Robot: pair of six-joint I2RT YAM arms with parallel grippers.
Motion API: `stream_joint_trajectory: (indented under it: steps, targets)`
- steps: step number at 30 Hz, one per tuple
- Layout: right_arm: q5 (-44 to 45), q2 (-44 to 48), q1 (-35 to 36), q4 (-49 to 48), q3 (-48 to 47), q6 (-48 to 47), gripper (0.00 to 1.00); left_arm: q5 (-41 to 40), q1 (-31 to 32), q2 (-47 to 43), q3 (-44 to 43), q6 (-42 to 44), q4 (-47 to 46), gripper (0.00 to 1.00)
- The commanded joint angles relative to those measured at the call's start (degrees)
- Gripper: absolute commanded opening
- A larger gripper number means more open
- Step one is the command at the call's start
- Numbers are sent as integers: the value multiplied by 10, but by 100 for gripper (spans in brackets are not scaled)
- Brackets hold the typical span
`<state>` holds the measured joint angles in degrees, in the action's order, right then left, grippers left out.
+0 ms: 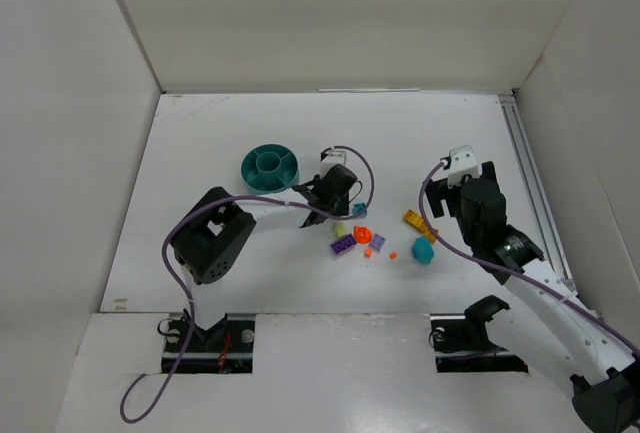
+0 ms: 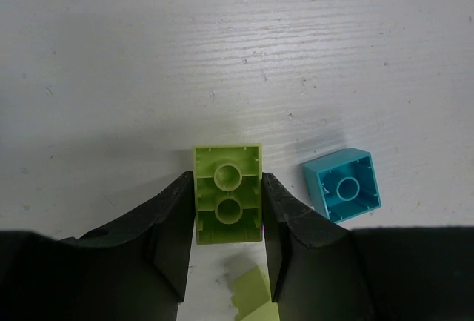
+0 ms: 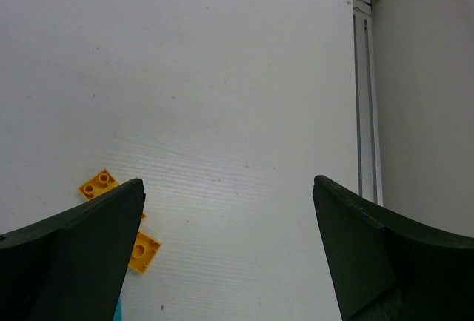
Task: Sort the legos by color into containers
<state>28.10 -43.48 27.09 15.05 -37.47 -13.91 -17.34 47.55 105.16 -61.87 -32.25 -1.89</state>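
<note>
Next, the left gripper lifts the lime-green brick across to the teal dish (image 1: 270, 167), since sections with sides suit sorting. It then lowers the brick and releases it over the outer ring.
My left gripper (image 2: 227, 187) is shut on a lime-green six-stud brick (image 2: 227, 210), one finger on each long side; its underside faces the camera. A small teal square brick (image 2: 342, 184) lies on the table just to its right, and another lime piece (image 2: 255, 295) shows below the held brick. In the top view the left gripper (image 1: 338, 203) is right of the round teal dish (image 1: 270, 167). Purple (image 1: 343, 244), lilac (image 1: 377, 241), orange (image 1: 362, 234) and yellow (image 1: 418, 221) legos lie scattered nearby. My right gripper (image 3: 228, 180) is open and empty above the table, with yellow pieces (image 3: 98, 184) at its lower left.
A larger teal lump (image 1: 423, 251) lies by the small orange bits (image 1: 393, 254). A metal rail (image 1: 525, 173) runs along the table's right edge; it also shows in the right wrist view (image 3: 365, 98). White walls enclose the table on the left, back and right.
</note>
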Motion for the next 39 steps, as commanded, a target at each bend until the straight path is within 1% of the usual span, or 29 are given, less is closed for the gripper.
stream_joint_trajectory:
  steps: [1, 4, 5, 7, 8, 9, 12, 13, 15, 16, 19, 20, 23, 25, 28, 30, 31, 33, 36, 37, 38, 39]
  targets:
    - [9, 3, 5, -2, -1, 7, 100, -30, 2, -81, -23, 10, -2, 11]
    - [9, 9, 5, -2, -1, 7, 100, -60, 2, -142, 9, 16, 3, 11]
    - [9, 9, 5, -2, -1, 7, 100, -79, 2, -187, 26, 16, 3, 13]
    - [9, 9, 5, -2, -1, 7, 100, -95, -5, -233, 45, 16, 3, 16]
    - [9, 9, 5, -2, -1, 7, 100, -102, -14, -274, 53, 16, 9, 18]
    - [9, 9, 5, -2, -1, 7, 100, -103, -31, -294, 72, 11, 9, 20]
    - [4, 3, 5, -7, -1, 7, 100, -109, -70, -350, 96, 5, 4, 20]
    - [4, -3, 5, -7, -1, 7, 100, -109, -101, -360, 102, 5, 4, 20]
    - [-1, -3, 0, -7, -1, 7, 100, -102, -135, -374, 109, 5, 4, 21]
    - [-1, -3, 0, -7, -1, 7, 100, -91, -174, -382, 116, 12, -4, 23]
    - [-1, -3, 0, -7, -1, 7, 100, -18, -242, -370, 109, 28, -11, 24]
    - [-1, -8, 0, -7, -1, 7, 100, -6, -275, -370, 109, 33, -11, 22]
    - [-1, -8, 0, -7, -1, 2, 100, 27, -311, -343, 104, 55, -28, 22]
    - [-1, -13, 0, -7, -1, 2, 100, 49, -318, -329, 98, 70, -42, 22]
    - [-1, -19, 0, -7, -1, 2, 100, 50, -326, -291, 82, 91, -42, 22]
    - [-1, -19, 0, -7, -6, 2, 100, 50, -343, -252, 55, 86, -20, 22]
    - [-1, -19, 0, -7, -6, 2, 100, 50, -343, -241, 46, 86, -13, 19]
    - [-1, -24, 0, -7, -6, 2, 100, 60, -352, -226, 32, 86, 8, 18]
    - [-7, -24, 0, -7, -6, -3, 100, 60, -357, -219, 32, 81, 8, 18]
    - [-7, -24, 0, -7, -6, -3, 100, 65, -357, -226, 37, 81, 3, 21]
    - [-7, -24, 0, -7, -6, -3, 100, 65, -357, -226, 37, 86, 3, 27]
    - [-7, -24, 0, -7, -6, -3, 100, 73, -357, -233, 43, 86, -3, 29]
